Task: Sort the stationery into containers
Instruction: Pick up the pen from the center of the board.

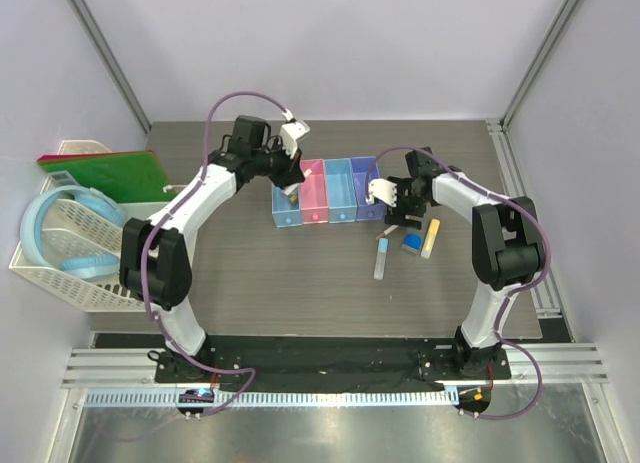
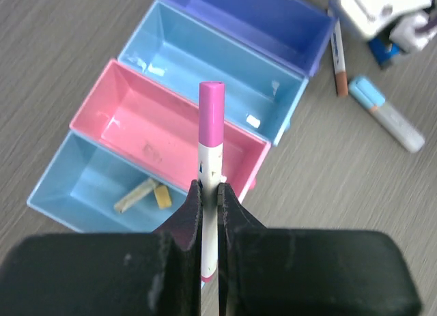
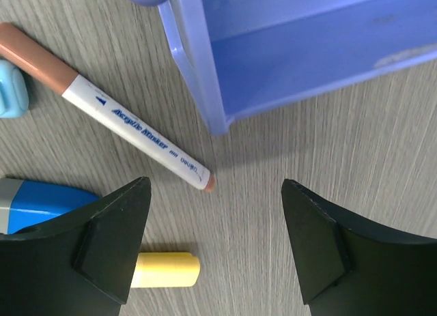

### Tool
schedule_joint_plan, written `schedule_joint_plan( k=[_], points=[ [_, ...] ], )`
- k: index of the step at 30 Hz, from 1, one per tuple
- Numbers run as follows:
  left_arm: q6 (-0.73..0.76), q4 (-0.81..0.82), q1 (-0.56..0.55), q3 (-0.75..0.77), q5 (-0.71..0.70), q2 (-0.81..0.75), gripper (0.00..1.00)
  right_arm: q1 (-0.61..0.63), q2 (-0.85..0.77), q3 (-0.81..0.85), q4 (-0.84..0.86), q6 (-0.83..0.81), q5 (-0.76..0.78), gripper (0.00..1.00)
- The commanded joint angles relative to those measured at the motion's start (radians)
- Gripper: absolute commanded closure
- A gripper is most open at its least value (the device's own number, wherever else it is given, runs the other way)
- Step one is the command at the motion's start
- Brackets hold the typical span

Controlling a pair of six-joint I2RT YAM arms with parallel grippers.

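The uncapped end of the brownish-capped white pen is beside the purple bin, and I will lower my right gripper onto it there.
My left gripper is shut on a white pen with a pink cap and holds it above the pink bin, near the back edge. The four joined bins run light blue, pink, light blue, purple. Two tan pieces lie in the first light blue bin. My right gripper is open above the table beside the purple bin. A second white pen with a brownish cap, a yellow stick, a blue block and a pale blue tube lie on the table.
A white lattice basket with a big blue hoop and a green board stands at the far left. Metal frame rails run along the right side and the near edge.
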Motion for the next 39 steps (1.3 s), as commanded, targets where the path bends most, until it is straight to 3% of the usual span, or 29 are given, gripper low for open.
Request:
schedule_joint_plan(
  k=[1, 15, 19, 29, 32, 33, 35, 39],
  points=[
    [-0.156, 0.093, -0.033, 0.096, -0.056, 0.048, 1.00, 0.001, 0.024, 0.062, -0.038, -0.040, -0.046, 0.18],
    [-0.193, 0.102, -0.054, 0.172, -0.183, 0.090, 1.00, 0.015, 0.118, 0.054, -0.128, -0.133, -0.048, 0.20],
    [-0.214, 0.102, -0.066, 0.195, -0.218, 0.108, 1.00, 0.039, 0.148, 0.054, -0.148, -0.124, -0.039, 0.49],
    [-0.183, 0.104, -0.079, 0.182, -0.246, 0.096, 1.00, 0.076, 0.182, 0.034, -0.151, -0.125, -0.008, 0.55],
    [-0.182, 0.104, -0.079, 0.180, -0.263, 0.096, 1.00, 0.088, 0.173, 0.011, -0.154, -0.121, 0.001, 0.67],
    [-0.186, 0.107, -0.079, 0.180, -0.267, 0.099, 1.00, 0.090, 0.168, -0.001, -0.154, -0.118, 0.004, 0.77],
    [-0.190, 0.115, -0.080, 0.179, -0.289, 0.107, 1.00, 0.093, 0.147, -0.016, -0.156, -0.110, 0.007, 0.85],
    [-0.206, 0.135, -0.079, 0.200, -0.335, 0.147, 1.00, 0.099, 0.081, -0.079, -0.151, -0.092, 0.006, 0.89]
  ],
)
